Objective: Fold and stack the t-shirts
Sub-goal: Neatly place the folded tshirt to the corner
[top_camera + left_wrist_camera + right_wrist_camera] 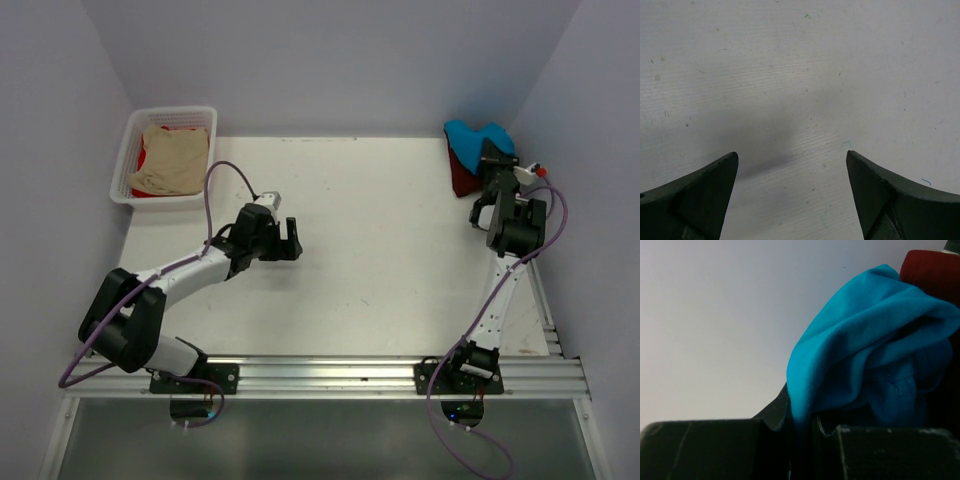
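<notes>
I will lift the teal-blue shirt [860,350] with my right gripper next, because it is crumpled and bunched. Then I will lower it onto that maroon cloth [934,276] and release it.
A teal-blue t-shirt [470,134] hangs crumpled from my right gripper above a dark maroon t-shirt [462,174] at the table's far right corner. My right gripper [495,160] is over the maroon t-shirt and shut on a fold of the teal-blue t-shirt [860,350], which bunches up from between the jaws. The maroon t-shirt [932,270] shows at the top right of the right wrist view. A beige t-shirt [172,158] lies over a red one [146,160] in the basket. My left gripper [291,240] is open and empty over bare table, fingers [705,192] wide apart.
A white lattice basket [134,128] stands at the far left corner of the white table [370,250]. Walls close in at the back and both sides. A metal rail [350,375] runs along the near edge.
</notes>
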`<state>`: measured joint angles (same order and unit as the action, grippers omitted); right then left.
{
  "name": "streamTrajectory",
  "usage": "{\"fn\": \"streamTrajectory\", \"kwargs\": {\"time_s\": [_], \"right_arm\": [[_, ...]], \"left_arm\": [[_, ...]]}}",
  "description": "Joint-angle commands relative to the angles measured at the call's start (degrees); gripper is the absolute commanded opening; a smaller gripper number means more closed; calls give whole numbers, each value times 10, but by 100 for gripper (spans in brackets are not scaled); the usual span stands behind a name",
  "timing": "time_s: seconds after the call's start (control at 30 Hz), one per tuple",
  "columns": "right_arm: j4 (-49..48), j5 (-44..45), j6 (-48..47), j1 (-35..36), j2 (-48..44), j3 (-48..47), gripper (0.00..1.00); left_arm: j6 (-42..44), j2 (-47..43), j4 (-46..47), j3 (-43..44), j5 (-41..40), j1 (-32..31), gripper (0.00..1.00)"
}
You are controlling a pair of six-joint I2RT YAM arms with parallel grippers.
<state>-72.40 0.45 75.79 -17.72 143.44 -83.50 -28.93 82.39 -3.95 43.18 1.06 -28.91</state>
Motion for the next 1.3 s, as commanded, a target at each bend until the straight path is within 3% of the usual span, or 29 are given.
{"fn": "streamTrajectory", "kwargs": {"time_s": [0.0, 0.3, 0.53, 0.77, 0.9, 1.27], "right_arm": [[-164, -3, 38, -3, -19, -14, 0], [-185, -2, 26, -4, -158, -49, 0], [-181, 3, 0, 0, -259, -18, 0], [-107, 8, -13, 0, -239, -109, 0], [-64, -3, -23, 0, -181, -149, 0], [-74, -3, -63, 19, -92, -40, 0]], "left_arm": [[2, 0, 25, 9, 8, -2, 92], [3, -14, 16, 8, 3, -2, 92], [2, -17, 19, 6, 6, -2, 92], [5, -27, 17, 2, 2, -2, 92], [4, -30, 19, -5, 1, -2, 92], [8, -32, 19, -10, 1, -2, 92]]}}
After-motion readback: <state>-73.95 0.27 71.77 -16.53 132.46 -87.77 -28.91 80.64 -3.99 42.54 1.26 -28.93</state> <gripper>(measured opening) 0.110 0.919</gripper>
